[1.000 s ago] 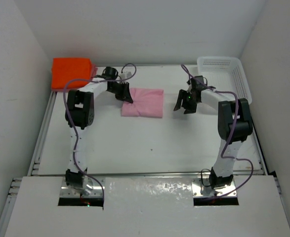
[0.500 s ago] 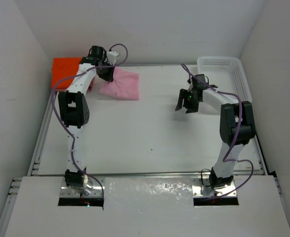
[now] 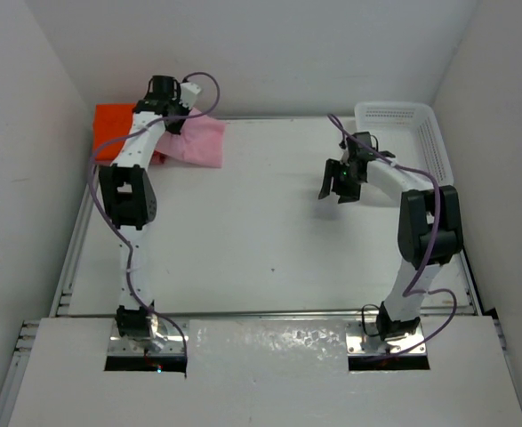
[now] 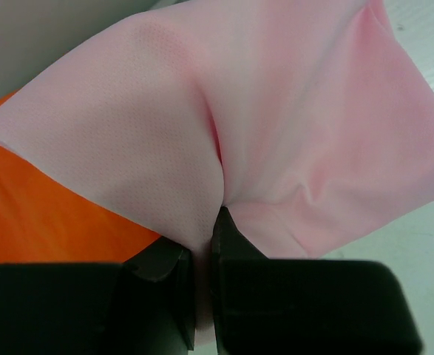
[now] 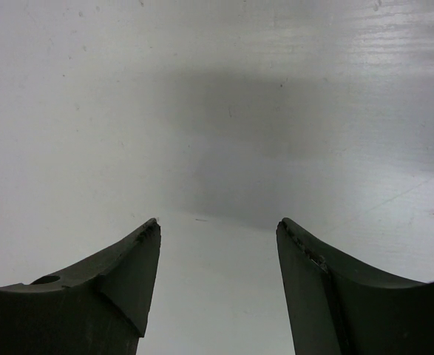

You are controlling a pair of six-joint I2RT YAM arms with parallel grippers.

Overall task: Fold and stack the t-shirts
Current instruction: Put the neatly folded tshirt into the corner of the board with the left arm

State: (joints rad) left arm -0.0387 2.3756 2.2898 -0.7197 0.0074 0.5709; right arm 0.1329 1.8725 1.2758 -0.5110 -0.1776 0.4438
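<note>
I will lift the pink t-shirt with my left gripper to the orange t-shirt's edge by the side point(image 3: 102, 134), then lower and release it, because the pink t-shirt lies mostly beside the orange one.
My left gripper point(image 3: 175, 126) is shut on the folded light pink t-shirt point(image 3: 198, 142) at the far left of the table. In the left wrist view the pink cloth point(image 4: 290, 126) is pinched between the black fingers point(image 4: 239, 251) and hangs partly over the bright orange t-shirt point(image 4: 46, 222). The orange t-shirt point(image 3: 114, 126) lies folded in the far left corner, and the pink one overlaps its right edge. My right gripper point(image 3: 336, 189) hovers open over bare table at the right. Nothing sits between its jaws in the right wrist view point(image 5: 218, 225).
A white perforated basket point(image 3: 401, 116) stands at the far right corner, just behind the right arm. White walls close in the table on the left, back and right. A raised rail point(image 3: 74, 258) runs along the table's left edge.
The left gripper has carried the pink t-shirt from the middle of the table back and left, up against the orange t-shirt. The right arm has hardly moved.
</note>
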